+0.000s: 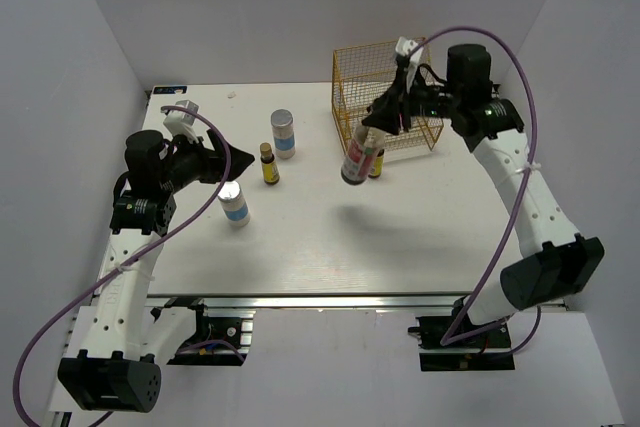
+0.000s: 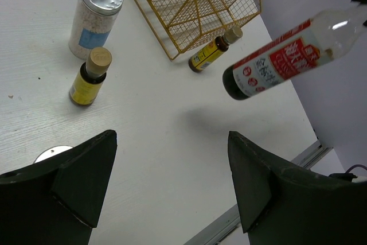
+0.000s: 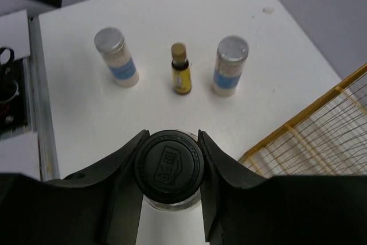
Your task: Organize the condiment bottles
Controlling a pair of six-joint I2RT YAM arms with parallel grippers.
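My right gripper carries the bottle up and outward over the rack's empty far row [image 1: 363, 92] next, since that row lies outward of the gripper. Then it lowers the bottle inside and releases.
My right gripper [image 1: 381, 121] is shut on the black cap [image 3: 169, 164] of the taller dark bottle [image 1: 357, 160] and holds it in the air in front of the gold wire rack [image 1: 385, 95]. The bottle's red and white label shows in the left wrist view [image 2: 281, 61]. One white jar [image 1: 283, 133] and one yellow bottle [image 1: 268, 164] stand mid-table. A second white jar [image 1: 234, 202] stands just below my open, empty left gripper [image 1: 245, 159]. The second yellow bottle [image 1: 376, 163] is beside the rack's front edge, partly behind the held bottle.
The rack [image 2: 195, 4] sits at the back right of the white table [image 1: 330, 237]. White walls enclose the back and both sides. The table's front metal rail [image 2: 312, 153] is near the left gripper's view.
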